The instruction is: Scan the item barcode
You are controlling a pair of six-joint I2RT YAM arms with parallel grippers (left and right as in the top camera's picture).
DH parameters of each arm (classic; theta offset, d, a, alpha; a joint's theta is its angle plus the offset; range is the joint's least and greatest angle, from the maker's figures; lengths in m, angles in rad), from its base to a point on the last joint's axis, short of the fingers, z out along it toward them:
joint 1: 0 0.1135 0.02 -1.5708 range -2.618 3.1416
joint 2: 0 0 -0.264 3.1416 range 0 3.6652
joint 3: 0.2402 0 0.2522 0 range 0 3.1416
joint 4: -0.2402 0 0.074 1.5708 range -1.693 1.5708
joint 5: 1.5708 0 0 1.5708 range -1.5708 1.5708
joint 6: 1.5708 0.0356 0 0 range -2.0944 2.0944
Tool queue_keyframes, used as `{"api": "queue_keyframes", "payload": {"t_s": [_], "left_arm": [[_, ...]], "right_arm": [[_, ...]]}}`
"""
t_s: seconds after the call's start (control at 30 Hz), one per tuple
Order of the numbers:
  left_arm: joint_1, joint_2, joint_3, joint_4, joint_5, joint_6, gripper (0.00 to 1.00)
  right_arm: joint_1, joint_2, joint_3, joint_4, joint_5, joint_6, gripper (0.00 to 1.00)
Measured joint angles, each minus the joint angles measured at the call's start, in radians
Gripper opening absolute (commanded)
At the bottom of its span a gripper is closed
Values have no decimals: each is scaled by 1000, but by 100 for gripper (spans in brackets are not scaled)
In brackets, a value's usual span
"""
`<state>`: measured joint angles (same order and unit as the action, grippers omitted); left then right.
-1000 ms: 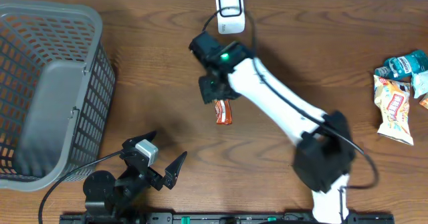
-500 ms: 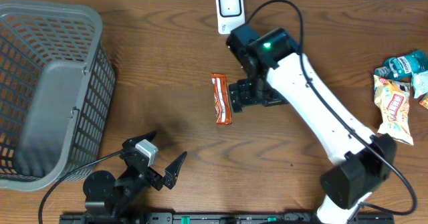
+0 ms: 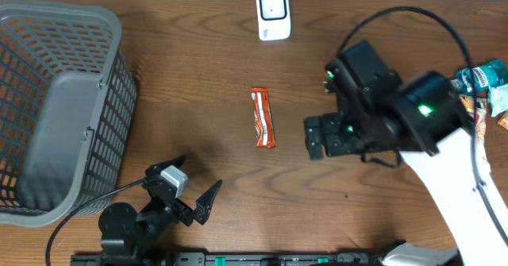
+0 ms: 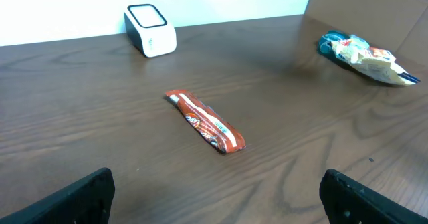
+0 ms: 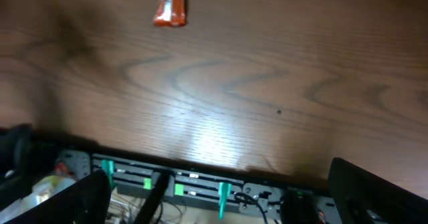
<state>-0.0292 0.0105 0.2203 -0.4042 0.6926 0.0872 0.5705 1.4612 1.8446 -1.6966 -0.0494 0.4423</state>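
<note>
I will move my right gripper to the left in the overhead view next, then down to the scanner-side end of the snack bar [image 3: 263, 117].
An orange-red snack bar [image 3: 263, 117] lies flat on the wooden table, nothing touching it. In the left wrist view the snack bar [image 4: 206, 122] is mid-table; in the right wrist view the snack bar [image 5: 170, 3] shows at the top left. The white barcode scanner [image 3: 272, 13] stands at the table's back edge, beyond the bar; the left wrist view shows the scanner [image 4: 150, 29] at the upper left. My right gripper [image 3: 316, 137] hovers just right of the bar, open and empty [image 5: 227, 197]. My left gripper [image 3: 190, 183] rests open near the front edge [image 4: 217, 197].
A grey mesh basket [image 3: 63, 99] fills the table's left side. A pile of snack packets [image 3: 476, 107] lies at the right edge, and the packets [image 4: 364, 50] appear at the upper right of the left wrist view. A black rail with green clips [image 5: 200, 184] runs along the front edge.
My right gripper swung right, away from the snack bar and the scanner. The bar now lies on the table. The left arm has not moved.
</note>
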Motion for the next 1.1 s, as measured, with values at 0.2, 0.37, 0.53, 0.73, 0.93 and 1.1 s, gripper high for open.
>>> {"api": "queue_keyframes", "payload": {"t_s": [0.2, 0.37, 0.53, 0.73, 0.93, 1.1], "left_arm": [[0, 0, 0, 0, 0, 0, 98], [0, 0, 0, 0, 0, 0, 98], [0, 0, 0, 0, 0, 0, 98], [0, 0, 0, 0, 0, 0, 98], [0, 0, 0, 0, 0, 0, 98], [0, 0, 0, 0, 0, 0, 98]], "right_arm": [[0, -85, 0, 9, 2, 0, 99], [0, -108, 0, 86, 86, 0, 99], [0, -68, -4, 221, 126, 0, 99], [0, 77, -56, 375, 144, -1, 99], [0, 295, -90, 583, 148, -23, 99], [0, 431, -92, 753, 143, -42, 99]]}}
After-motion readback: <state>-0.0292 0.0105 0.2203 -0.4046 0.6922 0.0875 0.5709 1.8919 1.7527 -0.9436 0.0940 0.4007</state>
